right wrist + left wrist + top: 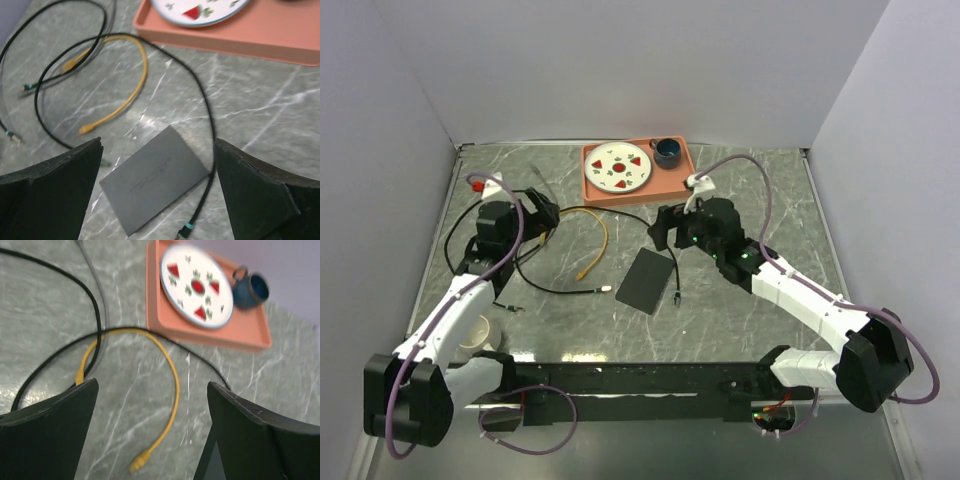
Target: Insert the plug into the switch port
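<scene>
My left gripper is open and will next move to its right in the top view and down, so that its open fingers go around the yellow plug [140,460].
The flat matte-black box [647,281] lies on the table; in the right wrist view [155,177] it sits below and between my open fingers. Its edge sockets do not show. A black cable ends in a teal-ringed plug [185,230] by the box's right corner [676,297]. A yellow cable ends in a yellow plug [140,460], left of the box [585,272]. My left gripper [152,385] is open and empty above the yellow cable [545,215]. My right gripper [159,142] is open and empty, above and behind the box [665,228].
An orange tray [672,181] at the back holds a patterned plate [619,166] and a blue mug [668,151]. Black and grey cables loop at the left [480,215], with another plug end [605,288]. A white roll [475,335] lies by the left arm. Walls enclose three sides.
</scene>
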Tool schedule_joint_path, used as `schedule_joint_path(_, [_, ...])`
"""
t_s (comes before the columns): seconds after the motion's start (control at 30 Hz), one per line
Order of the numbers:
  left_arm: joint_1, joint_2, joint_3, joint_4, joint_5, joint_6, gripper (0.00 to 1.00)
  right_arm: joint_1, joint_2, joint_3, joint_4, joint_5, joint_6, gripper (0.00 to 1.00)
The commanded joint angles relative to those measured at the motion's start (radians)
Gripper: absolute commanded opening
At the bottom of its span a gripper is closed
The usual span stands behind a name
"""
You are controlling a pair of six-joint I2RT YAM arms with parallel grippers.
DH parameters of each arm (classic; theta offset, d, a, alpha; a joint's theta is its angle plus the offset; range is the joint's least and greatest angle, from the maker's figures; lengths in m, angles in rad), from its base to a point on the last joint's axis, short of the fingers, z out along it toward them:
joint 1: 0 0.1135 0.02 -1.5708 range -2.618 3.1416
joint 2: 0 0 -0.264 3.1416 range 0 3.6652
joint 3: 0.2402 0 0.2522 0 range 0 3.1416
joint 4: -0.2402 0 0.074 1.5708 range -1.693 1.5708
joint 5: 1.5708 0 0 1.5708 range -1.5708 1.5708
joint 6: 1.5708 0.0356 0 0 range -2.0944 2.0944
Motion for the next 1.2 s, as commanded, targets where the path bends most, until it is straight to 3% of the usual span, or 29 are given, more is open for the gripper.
schedule_joint_path(0.0, [-0.072,0.072,0.11,-0.053,0.07,0.085,0.97,0.069,0.004,0.066,0.023,0.054,-0.01,1.0])
schedule_joint_path(0.1, [-0.132,0.219,0.205,-0.2,0.049,0.083,0.97,0.074,0.01,0.072,0.022,0.022,-0.001,1.0])
schedule_joint_path(0.27, [-0.31,0.396,0.303,-0.444,-0.23,0.082,0.97,0.074,0.007,0.067,0.006,0.019,-0.005,1.0])
schedule_joint_path(0.47, [-0.407,0.453,0.239,-0.435,-0.237,0.036,0.98,0.074,0.01,0.06,-0.004,0.019,-0.008,1.0])
schedule_joint_path(0.73, [-0.433,0.506,0.227,-0.443,-0.292,0.019,0.97,0.074,0.017,0.043,-0.023,-0.019,0.001,1.0])
schedule_joint_path(1.03, [-0.461,0.568,0.202,-0.437,-0.313,-0.004,0.76,0.072,0.023,0.05,-0.038,-0.015,0.007,1.0])
schedule_joint_path(1.13, [-0.462,0.572,0.19,-0.432,-0.312,-0.001,0.52,0.075,0.025,0.057,-0.041,-0.016,0.008,1.0])
schedule_joint_path(1.17, [-0.464,0.577,0.185,-0.432,-0.318,-0.003,0.31,0.074,0.028,0.061,-0.043,-0.016,0.007,1.0])
